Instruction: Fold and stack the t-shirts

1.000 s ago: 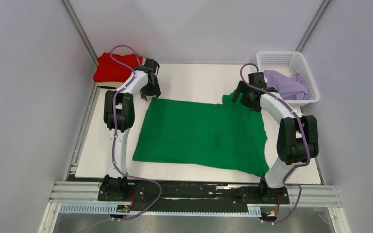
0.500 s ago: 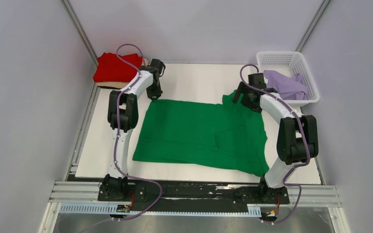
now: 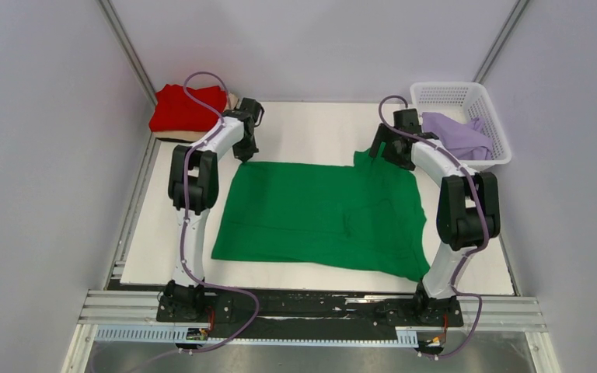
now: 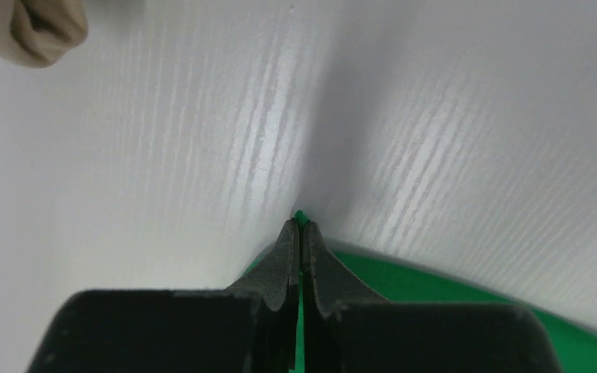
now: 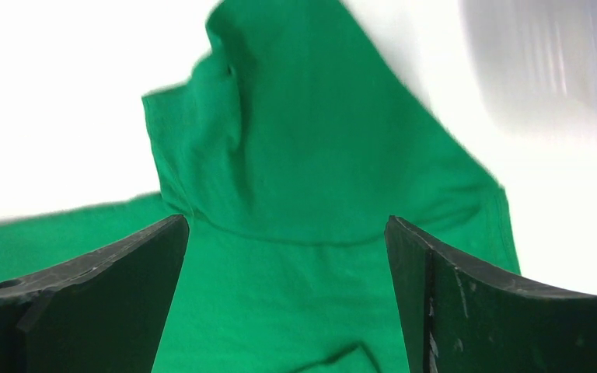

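Note:
The left gripper holds the t-shirt's other corner and the far sleeve tip (image 5: 278,12) lies outward and below, so the robot's right gripper will next reach outward and down onto it.
The bright green t-shirt (image 3: 319,210) lies spread flat across the middle of the white table. My left gripper (image 3: 246,159) sits at its far left corner, shut on the green t-shirt, and green cloth (image 4: 435,287) shows between the closed fingers (image 4: 301,225). My right gripper (image 3: 379,153) hangs open over the far right sleeve (image 5: 311,148), both fingers apart with nothing between them (image 5: 288,221). A red t-shirt (image 3: 186,109) rests folded on a tan t-shirt (image 3: 233,99) at the far left. The lavender t-shirt (image 3: 455,136) lies in the basket.
A white lattice basket (image 3: 445,93) stands at the far right corner. The white table top (image 3: 311,128) ends near the metal rail in front. Grey walls close in on the left, right and back. A tan fold (image 4: 39,27) shows in the left wrist view.
My left gripper has come down onto the green t-shirt's far left corner and closed on it. My right gripper has shifted slightly farther over the sleeve, still open.

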Robot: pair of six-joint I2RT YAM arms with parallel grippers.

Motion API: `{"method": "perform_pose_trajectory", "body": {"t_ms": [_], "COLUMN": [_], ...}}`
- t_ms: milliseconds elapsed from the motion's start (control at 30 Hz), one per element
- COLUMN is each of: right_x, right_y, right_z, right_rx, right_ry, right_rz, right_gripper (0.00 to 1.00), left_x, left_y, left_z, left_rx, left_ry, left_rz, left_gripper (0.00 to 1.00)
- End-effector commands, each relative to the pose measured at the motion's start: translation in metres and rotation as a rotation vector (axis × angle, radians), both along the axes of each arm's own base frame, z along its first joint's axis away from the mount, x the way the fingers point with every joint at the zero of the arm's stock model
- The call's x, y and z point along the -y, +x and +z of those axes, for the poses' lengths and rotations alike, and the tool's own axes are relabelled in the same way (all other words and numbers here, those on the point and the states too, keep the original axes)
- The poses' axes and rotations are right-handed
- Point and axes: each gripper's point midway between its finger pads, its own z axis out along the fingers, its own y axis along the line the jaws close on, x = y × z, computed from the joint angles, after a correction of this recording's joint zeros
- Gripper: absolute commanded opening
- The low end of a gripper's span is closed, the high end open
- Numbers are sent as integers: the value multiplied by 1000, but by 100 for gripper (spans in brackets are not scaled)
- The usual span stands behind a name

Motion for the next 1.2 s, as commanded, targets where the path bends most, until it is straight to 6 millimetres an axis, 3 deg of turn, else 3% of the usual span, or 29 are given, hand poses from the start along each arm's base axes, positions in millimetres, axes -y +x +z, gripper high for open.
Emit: {"method": "perform_pose_trajectory", "body": {"t_ms": [0, 200, 300, 467, 567, 700, 800, 900, 1000, 1100, 1167], "right_x": [-13, -35, -49, -56, -60, -60, -55, -51, -48, -51, -52], "right_y": [55, 108, 134, 157, 160, 149, 140, 136, 136, 140, 143], "right_z": [24, 20, 5, -12, -28, -47, -51, -48, -40, -22, -5], "right_rx": [119, 159, 166, 166, 144, 84, 62, 60, 70, 106, 143], "right_ry": [-6, -18, -45, -77, -88, -134, -167, -184, -180, -171, -159], "right_rz": [63, 125, 182, 222, 250, 252, 228, 197, 168, 161, 160], "right_gripper": [95, 86, 79, 73, 69, 63, 51, 43, 20, 3, 0], "left_x": [-37, -41, -40, -39, -39, -38, -38, -38, -38, -35, -32], "left_y": [-8, -5, -5, -1, 0, 2, 3, 3, 3, 6, 7], "left_z": [8, 11, 12, 16, 19, 22, 23, 26, 32, 42, 49], "left_rx": [2, 15, 17, 29, 32, 40, 42, 46, 56, 75, 91], "left_ry": [31, -16, -23, -28, -28, -30, -30, -32, -36, -48, -62], "left_rz": [76, 72, 67, 63, 58, 56, 58, 57, 56, 45, 33], "left_gripper": [0, 0, 0, 0, 0, 0, 0, 0, 0, 0, 0]}}
